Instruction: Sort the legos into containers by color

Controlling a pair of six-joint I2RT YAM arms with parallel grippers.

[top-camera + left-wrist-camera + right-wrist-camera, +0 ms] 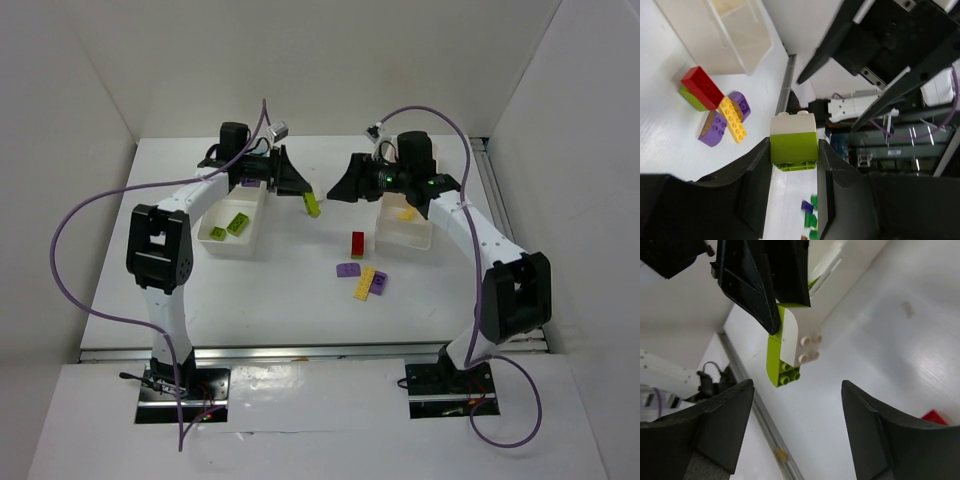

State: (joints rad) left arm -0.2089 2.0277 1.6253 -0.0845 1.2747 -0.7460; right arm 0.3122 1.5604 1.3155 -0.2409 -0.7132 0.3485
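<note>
The left gripper swings over the container with matching lime green legos next, tilts down and releases, since the container lies to the gripper's left in the top view.
My left gripper (pixel 296 183) is shut on a lime green lego with a white piece stuck to it (pixel 793 145), held above the table between the two trays (pixel 313 204). My right gripper (pixel 345 187) faces it from the right, open and empty. In the right wrist view the held lego (pixel 785 357) hangs just beyond my open right gripper (pixel 797 390). The left container (pixel 262 215) holds two lime green legos (pixel 228 228) and a purple one (pixel 250 183). The right container (pixel 420 238) holds a yellow lego (pixel 407 212). On the table lie a red lego (pixel 357 242), a yellow one (pixel 365 283) and two purple ones (pixel 348 270).
In the left wrist view the red lego (pixel 702 86) sits on a lime green one (pixel 691 99), beside the yellow (pixel 733 120) and purple (pixel 712 130) pieces and the right tray (pixel 720 35). White walls enclose the table; purple cables arc over both arms.
</note>
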